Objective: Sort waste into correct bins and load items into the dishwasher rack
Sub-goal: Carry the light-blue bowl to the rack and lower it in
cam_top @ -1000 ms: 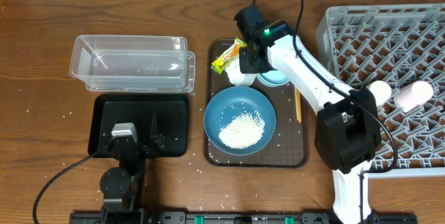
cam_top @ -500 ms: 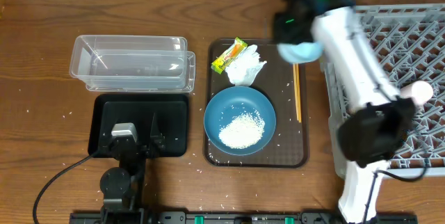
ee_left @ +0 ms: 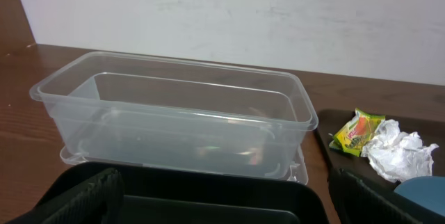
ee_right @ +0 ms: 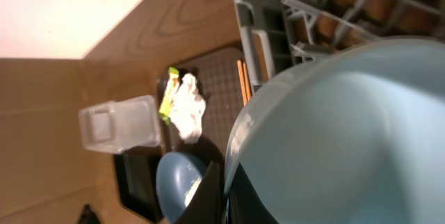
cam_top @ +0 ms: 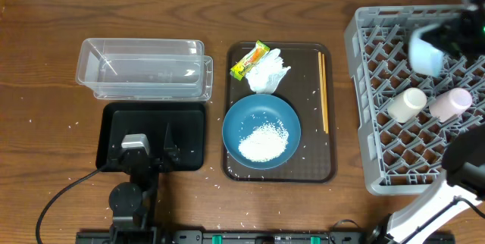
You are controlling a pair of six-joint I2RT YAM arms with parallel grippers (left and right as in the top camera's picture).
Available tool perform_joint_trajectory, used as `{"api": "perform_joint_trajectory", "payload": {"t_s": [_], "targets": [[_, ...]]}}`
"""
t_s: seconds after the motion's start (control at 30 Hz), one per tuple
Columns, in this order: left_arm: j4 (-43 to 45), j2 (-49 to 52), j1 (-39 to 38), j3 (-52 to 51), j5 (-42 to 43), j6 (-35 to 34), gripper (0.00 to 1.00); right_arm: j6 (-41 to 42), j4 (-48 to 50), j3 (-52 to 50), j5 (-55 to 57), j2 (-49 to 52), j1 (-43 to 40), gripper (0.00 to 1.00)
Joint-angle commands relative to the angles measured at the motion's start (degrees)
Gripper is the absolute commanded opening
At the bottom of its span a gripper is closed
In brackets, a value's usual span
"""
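My right gripper is still too far left of the free slots beside the pink cup [cam_top: 451, 103], and they are nearer my base. It will move right, back and down next and let go of the dish [cam_top: 426, 51] there.
My right gripper [cam_top: 453, 38] is shut on the rim of the small light-blue dish [cam_top: 426, 51], which hangs blurred over the back of the grey dishwasher rack [cam_top: 364, 85]. The dish [ee_right: 334, 133] fills the right wrist view, pinched at the gripper [ee_right: 224, 182]. A white cup [cam_top: 407, 103] and a pink cup [cam_top: 451, 103] lie in the rack. On the brown tray [cam_top: 312, 164] sit the blue bowl [cam_top: 261, 115] of rice [cam_top: 264, 141], the tissue [cam_top: 267, 71], the snack wrapper [cam_top: 250, 60] and the chopsticks [cam_top: 323, 92]. My left gripper [cam_top: 151, 149] rests open over the black tray [cam_top: 189, 119], facing the clear tub [ee_left: 174, 113].
The clear tub [cam_top: 144, 70] stands behind the black tray at the left. Loose rice grains are scattered on the wooden table around the trays. The rack takes up the right side, with its near edge close to the table front.
My right arm has lifted the light-blue dish off the brown tray and swung it right, over the rack. The left arm has not moved.
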Motion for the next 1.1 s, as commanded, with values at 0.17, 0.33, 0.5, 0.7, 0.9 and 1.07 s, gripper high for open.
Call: {"api": "perform_joint_trajectory", "payload": {"t_s": [0.17,0.33,0.5,0.7,0.9,1.07], "targets": [[-2.1,-0.3,0.2,-1.1,-0.7,0.3,0.96,-10.0,-3.0,-1.1,-7.2,-1.9,-12.2,0.01],[-2.1,-0.3,0.2,-1.1,-0.7,0.3,0.96,-12.7,-1.0,-2.9,-10.3,-1.8,-19.3,0.01],[-2.1,-0.3,0.2,-1.1,-0.7,0.3,0.96,-11.3,3.9,-5.8,-11.1,-1.3,-23.8,0.01],[-2.1,-0.3,0.2,-1.1,-0.7,0.3,0.96,-11.4,12.3,-12.2,-18.7,-1.1,-25.8,0.02],[-2.1,-0.3,0.2,-1.1,-0.7,0.3,0.97,-8.5,22.3,-18.6,-23.1,-1.1,-25.7,0.02],[-2.1,-0.3,0.2,-1.1,-0.7,0.3,0.97,-1.4,33.1,-24.1,-24.5,-1.1,-26.4,0.01]]}}
